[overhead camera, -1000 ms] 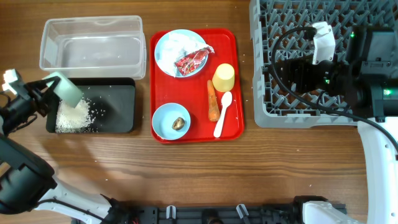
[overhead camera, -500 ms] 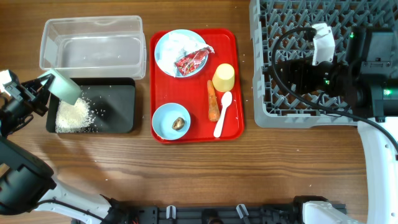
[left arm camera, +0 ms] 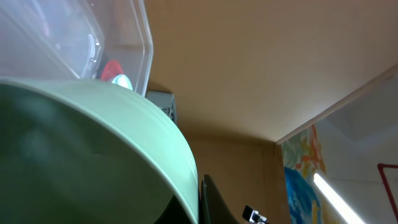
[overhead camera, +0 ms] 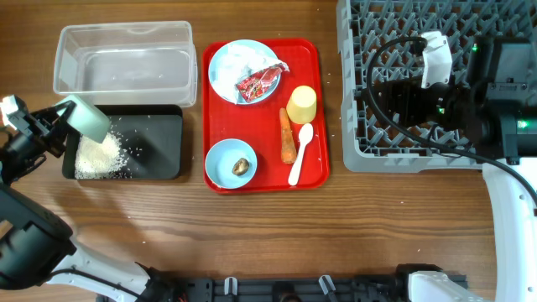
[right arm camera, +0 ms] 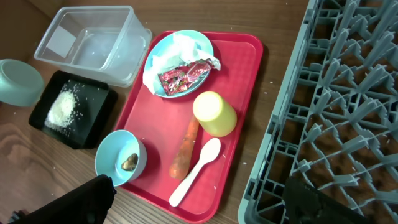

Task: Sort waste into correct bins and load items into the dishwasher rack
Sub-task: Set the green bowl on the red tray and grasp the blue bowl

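I need to turn the bowl upright with my left gripper next, then move across past the black tray and lower the bowl there.
My left gripper [overhead camera: 52, 127] is shut on the rim of the pale green-white bowl [overhead camera: 86, 118], tilted over the left end of the black tray [overhead camera: 164, 143], where white rice grains [overhead camera: 99, 155] lie. The bowl fills the lower left of the left wrist view [left arm camera: 93, 155]. The clear tub [overhead camera: 126, 57] stands behind the tray. On the red tray [overhead camera: 315, 172] are the blue plate [overhead camera: 220, 80] with napkin [overhead camera: 239, 57] and wrapper [overhead camera: 258, 82], yellow cup [overhead camera: 302, 105], carrot [overhead camera: 288, 134], spoon [overhead camera: 300, 153], and blue bowl [overhead camera: 225, 159] with brown lump [overhead camera: 241, 166]. My right gripper [overhead camera: 377, 94] is open and empty over the grey rack [overhead camera: 394, 25].
A few stray rice grains lie on the black tray's floor and on the wood near it. The rack [right arm camera: 348, 93] fills the right side of the table. Bare wooden table lies in front of the trays.
My left gripper has shifted the pale green-white bowl slightly left and back from the rice pile. The right arm has not moved.
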{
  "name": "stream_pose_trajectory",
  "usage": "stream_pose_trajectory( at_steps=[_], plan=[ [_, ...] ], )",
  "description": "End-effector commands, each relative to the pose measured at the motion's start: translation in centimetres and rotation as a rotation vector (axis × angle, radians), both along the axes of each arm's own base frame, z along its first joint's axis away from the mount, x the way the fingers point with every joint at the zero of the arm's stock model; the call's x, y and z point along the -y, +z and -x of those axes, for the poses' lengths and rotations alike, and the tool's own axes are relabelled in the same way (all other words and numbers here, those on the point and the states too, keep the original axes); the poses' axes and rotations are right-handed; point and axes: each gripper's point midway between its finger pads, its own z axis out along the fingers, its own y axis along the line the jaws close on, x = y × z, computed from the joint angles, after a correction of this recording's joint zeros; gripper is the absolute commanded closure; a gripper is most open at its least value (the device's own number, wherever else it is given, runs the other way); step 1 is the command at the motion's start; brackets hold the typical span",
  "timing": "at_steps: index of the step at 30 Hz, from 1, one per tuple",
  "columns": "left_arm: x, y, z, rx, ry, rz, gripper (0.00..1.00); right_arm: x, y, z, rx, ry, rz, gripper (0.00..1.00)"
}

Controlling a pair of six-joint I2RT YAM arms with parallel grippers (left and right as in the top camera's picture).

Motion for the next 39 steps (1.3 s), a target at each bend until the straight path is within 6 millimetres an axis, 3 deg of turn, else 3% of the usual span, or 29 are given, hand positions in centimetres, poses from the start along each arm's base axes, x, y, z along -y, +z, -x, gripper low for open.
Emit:
stream_pose_trajectory(
  at_steps=[1, 4, 8, 11, 14, 17, 20, 24, 28, 31, 35, 37, 39],
  plan=[
    [1.6, -0.3, -0.5, -0.015, -0.042, -0.002, 0.96, -0.1, 0.3, -0.4, 0.001, -0.007, -0.002, 0.10],
    [3.4, 0.8, -1.0, 0.015, -0.087, -0.035, 0.96, -0.1, 0.3, -0.4, 0.001, -0.007, -0.002, 0.10],
    [7.5, 3.3, -1.8, 0.099, -0.187, -0.167, 0.96, -0.1, 0.3, -0.4, 0.003, -0.007, -0.002, 0.09],
    [12.5, 4.5, -2.7, 0.153, -0.295, -0.367, 0.96, 0.0, 0.4, -0.4, 0.004, -0.007, -0.002, 0.09],
    [17.7, 4.4, -3.3, 0.135, -0.378, -0.572, 0.96, -0.1, 0.3, -0.3, 0.001, -0.007, -0.002, 0.09],
    [23.2, 2.7, -3.6, 0.109, -0.460, -0.835, 0.96, -0.1, 0.3, -0.3, 0.001, -0.007, -0.002, 0.10],
    [28.6, -0.8, -3.2, 0.066, -0.545, -1.122, 0.96, -0.1, 0.3, -0.3, 0.000, -0.007, -0.002, 0.09],
    [32.9, -3.7, -3.2, 0.077, -0.565, -1.430, 0.96, -0.1, 0.3, -0.3, 0.001, -0.007, -0.002, 0.09],
    [35.4, -6.0, -3.3, 0.092, -0.552, -1.626, 0.96, -0.1, 0.3, -0.3, 0.001, -0.007, -0.002, 0.09],
    [36.7, -9.1, -3.0, 0.066, -0.609, -1.686, 0.96, -0.1, 0.3, -0.3, 0.000, -0.007, -0.002, 0.09],
    [36.4, -12.6, -2.2, -0.010, -0.689, -1.710, 0.96, 0.0, 0.3, -0.3, 0.001, -0.006, -0.001, 0.09],
    [36.2, -13.2, -2.0, -0.028, -0.707, -1.715, 0.94, 0.0, 0.3, -0.3, 0.001, -0.007, -0.002, 0.09],
    [36.2, -13.2, -2.0, -0.028, -0.707, -1.715, 0.85, 0.0, 0.3, -0.4, 0.002, -0.007, -0.002, 0.09]
  ],
)
